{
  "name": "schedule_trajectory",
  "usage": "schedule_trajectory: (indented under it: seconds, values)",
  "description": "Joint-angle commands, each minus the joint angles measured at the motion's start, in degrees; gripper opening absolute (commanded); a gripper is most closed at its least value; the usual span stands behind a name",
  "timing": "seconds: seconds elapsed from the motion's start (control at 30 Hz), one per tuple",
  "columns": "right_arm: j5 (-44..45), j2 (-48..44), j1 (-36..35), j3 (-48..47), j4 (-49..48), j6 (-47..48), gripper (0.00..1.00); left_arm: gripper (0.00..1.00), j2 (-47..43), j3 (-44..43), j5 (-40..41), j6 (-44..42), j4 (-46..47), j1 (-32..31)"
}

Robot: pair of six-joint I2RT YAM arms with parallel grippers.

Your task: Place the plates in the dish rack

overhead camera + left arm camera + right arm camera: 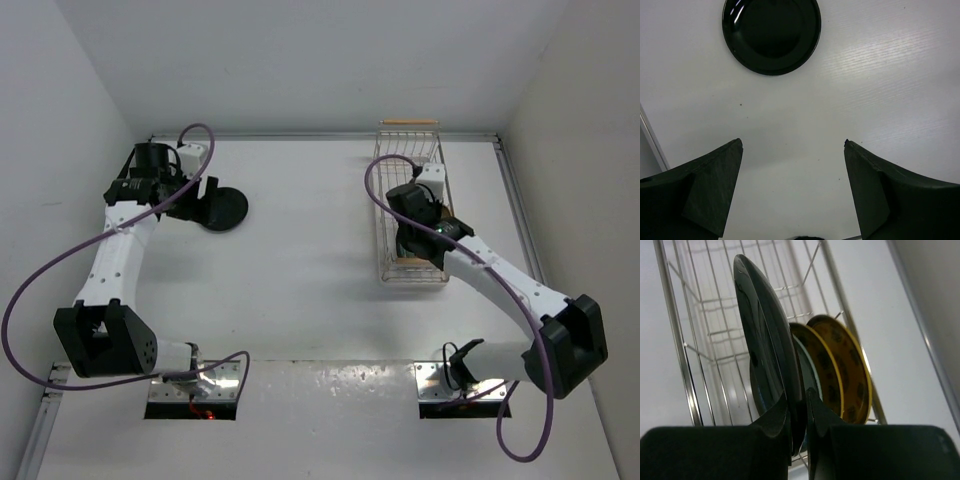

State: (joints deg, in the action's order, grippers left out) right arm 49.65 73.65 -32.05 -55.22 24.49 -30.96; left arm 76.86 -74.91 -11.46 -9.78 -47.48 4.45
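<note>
Next, my right gripper brings the black plate down beside the teal plate (808,365), back toward the near handle bar, as the black plate still hangs higher.
One glossy black plate (771,32) lies flat on the white table, ahead of my left gripper (792,145), which hangs open above bare table beside it. In the top view this plate (225,208) is at the far left with the left gripper (200,195) at its edge. My right gripper (797,397) is shut on the rim of a second black plate (765,330), held upright inside the dish rack (680,340). Behind it stand a pale teal plate (808,365) and two mustard yellow patterned plates (822,360) (852,365). From above, the right gripper (412,238) hides these plates in the rack (380,200).
The rack has wooden handle bars at its far end (408,123) and near end (410,262). White walls close in the table on the left, back and right. Purple cables loop off both arms.
</note>
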Motion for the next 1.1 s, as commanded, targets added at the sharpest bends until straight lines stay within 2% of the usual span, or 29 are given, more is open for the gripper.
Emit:
schedule_trajectory:
  seconds: [0.0, 0.27, 0.67, 0.7, 0.73, 0.77, 0.8, 0.87, 0.97, 1.07]
  values:
    - [-6.32, 0.79, 0.5, 0.02, 1.26, -4.11, 0.0, 0.87, -1.54, 0.21, -1.98, 1.08, 1.43, 0.83]
    - [-4.82, 4.05, 0.24, 0.03, 7.49, -5.95, 0.0, 0.87, -1.01, 0.21, -2.51, 1.08, 1.43, 1.35]
    - [-9.04, 7.47, 0.41, -0.85, 11.81, -8.07, 0.0, 0.87, -0.48, 0.21, -3.04, 0.56, 1.43, 1.88]
    - [-9.3, 7.48, 0.41, -1.03, 11.98, -7.19, 0.05, 0.87, 0.04, 0.21, -3.04, 0.55, 1.43, 1.88]
    - [-9.65, 7.56, 0.41, -1.55, 11.9, -6.66, 0.15, 0.87, 0.04, 0.21, -3.04, 0.55, 1.43, 1.88]
    - [-9.74, 7.48, 0.5, -2.08, 11.81, -6.22, 0.4, 0.87, 0.04, 0.21, -3.04, 0.55, 1.43, 1.88]
    - [-9.66, 7.65, 0.59, -2.52, 11.81, -4.83, 0.5, 0.87, 0.04, 0.21, -3.04, 0.55, 1.43, 1.88]
    - [-8.7, 7.13, 0.5, -5.14, 11.63, -1.83, 0.65, 0.87, 0.65, 0.21, -3.04, 0.55, 1.43, 1.88]
    - [-8.42, 6.16, 0.33, -10.41, 10.84, 7.63, 0.79, 0.87, 1.44, 0.21, -3.04, 0.03, 1.43, 1.88]
    - [-9.3, 5.37, 0.5, -14.11, 10.23, 11.7, 0.83, 0.87, 3.47, -0.93, -3.57, -0.58, 1.43, 1.88]
